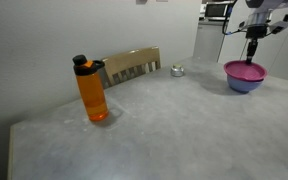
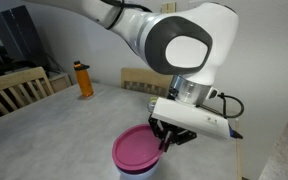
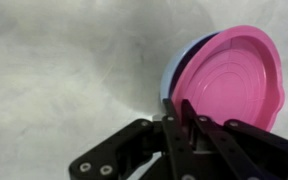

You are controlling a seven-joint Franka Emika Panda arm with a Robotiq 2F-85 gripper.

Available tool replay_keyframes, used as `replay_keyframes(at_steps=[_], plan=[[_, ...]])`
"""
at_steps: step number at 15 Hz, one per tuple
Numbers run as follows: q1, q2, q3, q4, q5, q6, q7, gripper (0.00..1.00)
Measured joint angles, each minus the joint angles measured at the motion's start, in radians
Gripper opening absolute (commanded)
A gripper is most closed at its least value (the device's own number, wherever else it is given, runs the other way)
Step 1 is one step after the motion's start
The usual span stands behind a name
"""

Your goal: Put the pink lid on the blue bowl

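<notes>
The gripper comes down next, settles the lid onto the blue bowl (image 1: 242, 85) (image 3: 172, 71) and releases it. The reason is that the lid sits crooked with a part of the bowl's rim bare beside it.
The pink lid (image 1: 246, 70) lies on top of the blue bowl (image 1: 242, 85) at the far right of the table. In the wrist view the lid (image 3: 234, 80) sits slightly askew, and a strip of the bowl's rim (image 3: 172, 72) shows along its left side. My gripper (image 3: 180, 108) is at the lid's near edge, its fingers close together and pinching the rim. In an exterior view my gripper (image 2: 166, 140) hangs at the right edge of the lid (image 2: 136, 148), with the bowl (image 2: 119, 163) under it.
An orange bottle (image 1: 92, 92) with a black cap stands at the table's left. A small silvery jar (image 1: 177, 70) sits near the back edge. A wooden chair (image 1: 132, 65) stands behind the table. The bowl is close to the table's edge.
</notes>
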Motion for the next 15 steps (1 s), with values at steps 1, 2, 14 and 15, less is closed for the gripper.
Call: replay_keyframes(at_steps=[1,2,14,15], plan=[[-0.006,0.000,0.000,0.004,0.002,-0.001,0.000,0.03],[-0.010,0.001,0.000,0.006,0.003,-0.003,0.000,0.03],[-0.023,0.077,0.005,0.054,0.044,-0.081,0.000,0.03],[-0.025,0.081,0.006,0.058,0.047,-0.084,0.000,0.03]])
